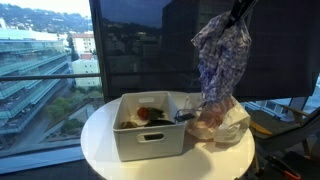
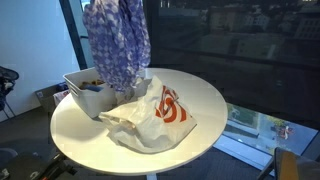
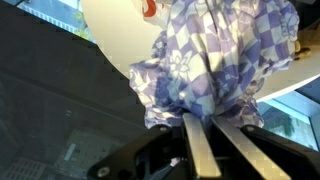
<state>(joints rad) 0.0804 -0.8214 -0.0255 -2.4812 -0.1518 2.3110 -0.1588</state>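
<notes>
My gripper will move down next over the part of the bag beside its red logo (image 2: pixel 160 112) before it lets go, because the white bag is well below my gripper and the cloth hangs high.
A blue-and-white checked, flowered cloth (image 1: pixel 222 58) hangs from my gripper (image 1: pixel 238 12), high above the round white table (image 1: pixel 100 140). In the wrist view the cloth (image 3: pixel 215 60) is bunched between the two fingers, and my gripper (image 3: pixel 212 122) is shut on it. The cloth's lower end dangles just above a white plastic bag with a red logo (image 2: pixel 160 112), next to a white bin (image 1: pixel 150 128). In an exterior view the cloth (image 2: pixel 118 42) partly hides the bin (image 2: pixel 88 92); the gripper is out of frame there.
The white bin holds an orange-brown item (image 1: pixel 150 114) and dark objects. The bag (image 1: pixel 222 124) lies crumpled at the table's edge. Large windows stand behind the table, with a city view at one side. A chair or stand (image 2: pixel 12 85) is beside the table.
</notes>
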